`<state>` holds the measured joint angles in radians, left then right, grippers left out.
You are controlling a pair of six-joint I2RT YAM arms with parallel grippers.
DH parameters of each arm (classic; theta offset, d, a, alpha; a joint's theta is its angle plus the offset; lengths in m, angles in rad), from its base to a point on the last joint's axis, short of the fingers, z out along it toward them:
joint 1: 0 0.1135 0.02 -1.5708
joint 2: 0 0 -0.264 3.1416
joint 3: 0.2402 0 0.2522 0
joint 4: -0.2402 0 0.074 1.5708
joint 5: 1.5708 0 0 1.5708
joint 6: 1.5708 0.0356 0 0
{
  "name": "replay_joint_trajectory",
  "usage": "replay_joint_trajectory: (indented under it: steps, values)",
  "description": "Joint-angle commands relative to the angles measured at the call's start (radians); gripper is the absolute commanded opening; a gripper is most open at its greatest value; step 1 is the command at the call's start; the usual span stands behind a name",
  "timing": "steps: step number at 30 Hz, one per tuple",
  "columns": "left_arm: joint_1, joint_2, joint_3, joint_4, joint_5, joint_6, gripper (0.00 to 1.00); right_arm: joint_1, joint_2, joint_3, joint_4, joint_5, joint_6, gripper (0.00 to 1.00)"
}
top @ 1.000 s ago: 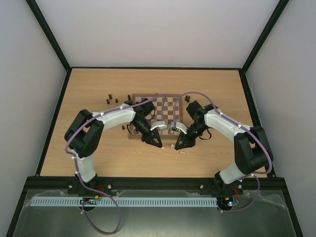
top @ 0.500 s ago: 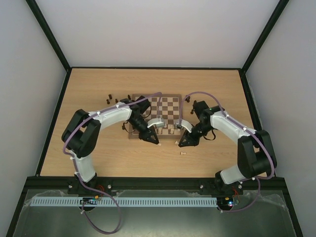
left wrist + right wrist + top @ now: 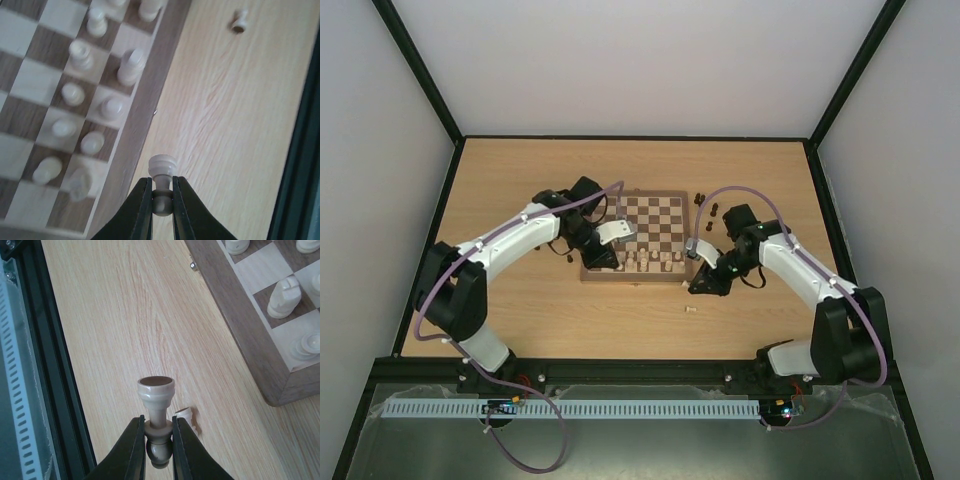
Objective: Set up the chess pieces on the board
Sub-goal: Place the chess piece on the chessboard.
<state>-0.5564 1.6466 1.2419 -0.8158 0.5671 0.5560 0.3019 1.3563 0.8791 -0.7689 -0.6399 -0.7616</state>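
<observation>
The left gripper moves over the board's rim and down onto the empty light square point(image 3: 31, 204) by the end pawn next, as that square lies outward and below it.
The board point(image 3: 655, 212) lies mid-table with cream chess pieces point(image 3: 650, 260) along its near rows. My left gripper point(image 3: 603, 262) hangs by the board's near left corner. In the left wrist view it point(image 3: 162, 182) is shut on a cream pawn point(image 3: 162, 167), held over the tabletop just off the board's rim point(image 3: 142, 135). My right gripper point(image 3: 703, 285) is off the near right corner. In the right wrist view it point(image 3: 159, 422) is shut on a cream pawn point(image 3: 156, 390), above a loose cream pawn point(image 3: 185, 415) lying on the table.
Dark pieces point(image 3: 712, 208) stand on the table off the board's right edge. The loose cream pawn point(image 3: 689, 310) lies in front of the board; it also shows in the left wrist view point(image 3: 240, 21). A black frame rail point(image 3: 55, 365) runs along the table's near edge.
Both grippers rose from the table in front of the board, each with a cream pawn. The left one swung left to the near left corner; the right one drew right.
</observation>
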Motion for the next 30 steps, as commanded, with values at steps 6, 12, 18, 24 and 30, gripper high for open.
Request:
replay_joint_trajectory:
  steps: [6,12,18,24,30]
  values:
    - [0.022,-0.04,0.032,-0.159,-0.307,-0.043,0.09,-0.007,-0.038,-0.011,-0.011,0.009,0.014,0.04]
    - [0.05,-0.021,0.067,-0.206,-0.408,-0.034,0.09,-0.007,-0.047,-0.008,-0.012,0.014,0.016,0.04]
    - [0.074,0.059,0.103,-0.216,-0.503,-0.013,0.1,-0.009,-0.068,-0.008,-0.008,0.023,0.022,0.04]
    - [0.073,0.155,0.178,-0.242,-0.56,0.0,0.1,-0.011,-0.08,-0.011,-0.006,0.029,0.024,0.04]
    - [0.058,0.237,0.255,-0.26,-0.599,0.002,0.1,-0.019,-0.083,-0.024,0.003,0.03,0.018,0.04]
